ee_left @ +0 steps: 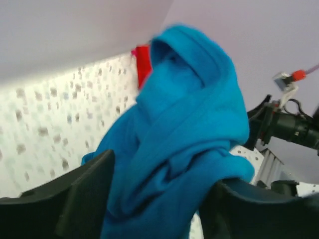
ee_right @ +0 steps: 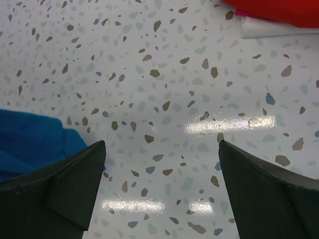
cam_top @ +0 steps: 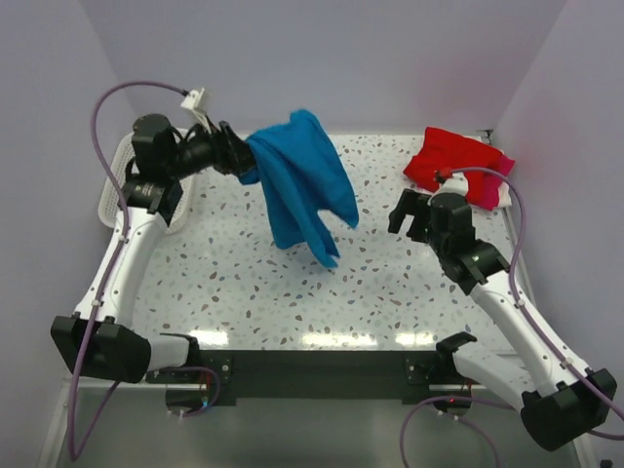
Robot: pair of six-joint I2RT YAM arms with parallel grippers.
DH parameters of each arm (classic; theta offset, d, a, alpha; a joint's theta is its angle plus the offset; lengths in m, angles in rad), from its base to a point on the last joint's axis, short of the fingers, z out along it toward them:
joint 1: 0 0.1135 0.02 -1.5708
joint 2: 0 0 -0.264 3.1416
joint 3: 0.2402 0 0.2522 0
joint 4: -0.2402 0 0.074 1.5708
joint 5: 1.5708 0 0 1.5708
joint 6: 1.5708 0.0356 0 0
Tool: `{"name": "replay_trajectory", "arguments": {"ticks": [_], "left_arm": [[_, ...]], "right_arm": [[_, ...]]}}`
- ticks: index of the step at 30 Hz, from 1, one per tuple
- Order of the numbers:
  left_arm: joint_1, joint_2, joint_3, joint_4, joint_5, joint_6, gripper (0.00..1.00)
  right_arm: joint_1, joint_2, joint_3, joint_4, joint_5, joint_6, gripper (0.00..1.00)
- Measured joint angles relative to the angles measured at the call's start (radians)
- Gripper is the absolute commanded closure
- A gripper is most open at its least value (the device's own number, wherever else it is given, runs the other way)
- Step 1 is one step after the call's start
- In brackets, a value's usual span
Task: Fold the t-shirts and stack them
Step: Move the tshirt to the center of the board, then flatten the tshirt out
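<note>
I should next move my right gripper down, back and across onto the blue t-shirt's nearest corner, which hangs below my fingers and to their left in the top view.
The bright blue t-shirt hangs bunched in the air over the back left of the table, its lower end near the tabletop. It drapes from my left gripper, raised and pointing right. In the left wrist view the jaws of that gripper stand well apart, and folds of the blue shirt fill the gap between them. My right gripper hovers open over bare tabletop, nothing between its fingers; the blue shirt's edge shows at its left. The red t-shirt lies folded at the back right on the magenta-pink one.
A white mesh basket stands at the table's left edge behind the left arm. A white flat piece sticks out under the red shirt. Lilac walls close in the back and both sides.
</note>
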Motion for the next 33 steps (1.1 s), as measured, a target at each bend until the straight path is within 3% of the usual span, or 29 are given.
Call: {"name": "replay_trajectory", "arguments": {"ticks": [2, 8, 12, 23, 27, 33], "left_arm": [[-0.002, -0.014, -0.127, -0.048, -0.067, 0.029, 0.15], [0.000, 0.039, -0.359, -0.277, -0.468, 0.099, 0.05], [0.001, 0.023, -0.465, -0.340, -0.576, 0.125, 0.02], [0.001, -0.089, -0.558, -0.360, -0.607, 0.142, 0.01], [-0.004, -0.097, -0.604, -0.358, -0.587, 0.135, 0.01], [-0.056, -0.143, -0.687, -0.358, -0.594, 0.124, 0.01]], "right_arm": [[0.000, 0.004, -0.007, 0.002, -0.029, -0.011, 0.02], [0.018, 0.073, -0.039, 0.014, -0.159, -0.056, 0.02], [0.084, 0.132, -0.081, 0.022, -0.205, -0.066, 0.02], [0.314, 0.345, -0.110, 0.075, -0.238, 0.004, 0.05], [0.322, 0.349, -0.144, 0.070, -0.218, 0.049, 0.07], [0.331, 0.349, -0.185, 0.050, -0.214, 0.095, 0.20]]}}
